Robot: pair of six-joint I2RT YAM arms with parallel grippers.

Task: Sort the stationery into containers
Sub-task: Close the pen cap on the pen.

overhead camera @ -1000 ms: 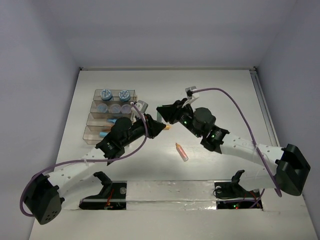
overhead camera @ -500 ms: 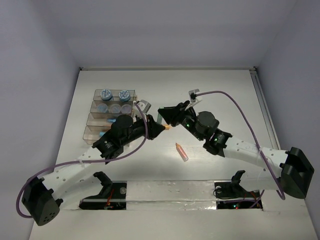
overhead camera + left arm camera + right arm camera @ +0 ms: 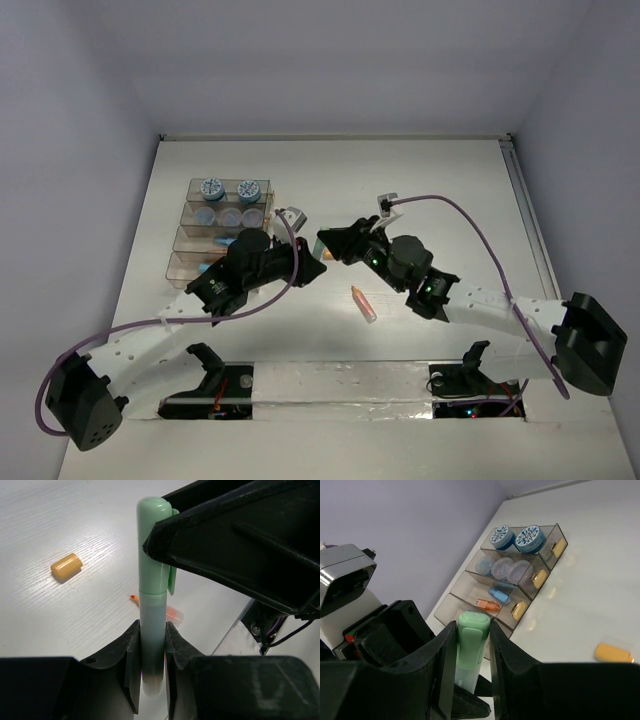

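Note:
The right gripper carries the marker across, leftward in the top view, and down to the near tray with its blue pen (image 3: 500, 594) next, then releases it there.
A pale green marker (image 3: 152, 605) is held between both grippers above the table. My left gripper (image 3: 152, 666) is shut on its barrel. My right gripper (image 3: 472, 630) is shut on its green cap (image 3: 473, 626). In the top view the two grippers meet nose to nose, left (image 3: 312, 263) and right (image 3: 326, 243), just right of the containers (image 3: 190, 232). The brown-tinted trays (image 3: 552, 530) hold two patterned-top jars (image 3: 530, 536), several clear-lidded jars (image 3: 502, 568), a blue pen (image 3: 500, 594) and an orange pen (image 3: 487, 604).
An orange-pink pen (image 3: 364, 303) lies on the table in front of the grippers; it also shows behind the green marker in the left wrist view (image 3: 174, 613). A small orange cap (image 3: 66, 566) lies loose on the table, also in the right wrist view (image 3: 613, 653).
The two grippers have drawn closer together and shifted slightly toward the near edge. The orange cap seen between them in the top view is still partly visible.

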